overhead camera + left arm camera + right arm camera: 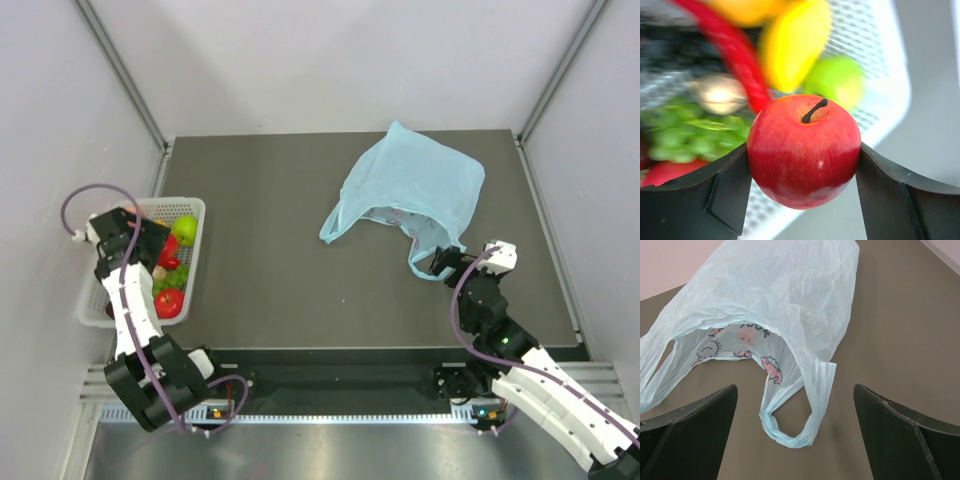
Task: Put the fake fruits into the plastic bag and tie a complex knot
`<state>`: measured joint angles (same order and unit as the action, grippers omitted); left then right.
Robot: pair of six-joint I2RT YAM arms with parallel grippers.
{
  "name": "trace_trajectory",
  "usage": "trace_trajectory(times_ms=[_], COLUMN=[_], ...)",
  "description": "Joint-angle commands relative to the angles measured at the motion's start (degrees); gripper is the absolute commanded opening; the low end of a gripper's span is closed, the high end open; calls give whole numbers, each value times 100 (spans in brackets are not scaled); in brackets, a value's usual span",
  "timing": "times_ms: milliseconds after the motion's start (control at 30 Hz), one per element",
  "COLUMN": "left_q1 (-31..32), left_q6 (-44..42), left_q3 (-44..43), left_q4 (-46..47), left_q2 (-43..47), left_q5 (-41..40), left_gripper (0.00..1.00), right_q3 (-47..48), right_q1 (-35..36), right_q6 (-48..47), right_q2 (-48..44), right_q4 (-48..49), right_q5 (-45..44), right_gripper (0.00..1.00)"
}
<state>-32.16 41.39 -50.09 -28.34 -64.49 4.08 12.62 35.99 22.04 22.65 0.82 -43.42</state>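
My right gripper needs to move outward next, over the bag's near handle loop (790, 432), and down onto the bag opening's upper rim at the loop's root (803, 356), because the film is raised there.
My left gripper (803, 150) is shut on a red apple (804, 150), stem up, just above the white mesh basket (196, 206) at the table's left edge; the apple also shows in the top view (168, 252). A yellow mango (795, 42), a green apple (837, 80), green grapes (695, 137) and another red apple (169, 303) lie in the basket. The light-blue plastic bag (415, 185) lies flat at the back right with its mouth toward me. My right gripper (795, 390) is open and empty, just short of the bag's near handle loop (790, 432). No knot is in view.
The bag's other handle (330, 228) points left across the dark table (270, 260). White walls stand close to the table's left, back and right edges. The basket overhangs the left edge.
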Motion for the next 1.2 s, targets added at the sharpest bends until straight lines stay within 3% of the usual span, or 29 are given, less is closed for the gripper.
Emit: trace_trajectory(times_ms=[0, 167, 267, 467, 600, 700, 967, 1167], left_q1=[779, 2659, 4081, 5560, 6133, 6424, 6503, 6503], left_q6=[-210, 176, 361, 379, 283, 177, -174, -323], left_q3=[-352, -397, -423, -651, -748, -810, -915, -1038], left_q4=[346, 513, 697, 803, 821, 839, 646, 364], left_q2=[243, 349, 314, 16, -169, -275, -117, 59], left_q5=[401, 191, -169, -820, -908, -900, -751, -434], left_gripper=[21, 17, 15, 12, 12, 13, 13, 14], right_q3=[12, 310, 1117, 2928, 3807, 3967, 4398, 4688], right_q1=[40, 22, 31, 22, 22, 22, 31, 31], right_q6=[-104, -306, -270, -1069, -1676, -2098, -3047, -3653], right_q2=[37, 212, 826, 2496, 3462, 3824, 4704, 5442], right_q4=[278, 112, -606, -1540, -1953, -1919, -2165, -2034], right_q5=[44, 395, 299, 219, -24, 131, 843, 204], right_gripper=[100, 100, 100, 95, 93, 93, 90, 89])
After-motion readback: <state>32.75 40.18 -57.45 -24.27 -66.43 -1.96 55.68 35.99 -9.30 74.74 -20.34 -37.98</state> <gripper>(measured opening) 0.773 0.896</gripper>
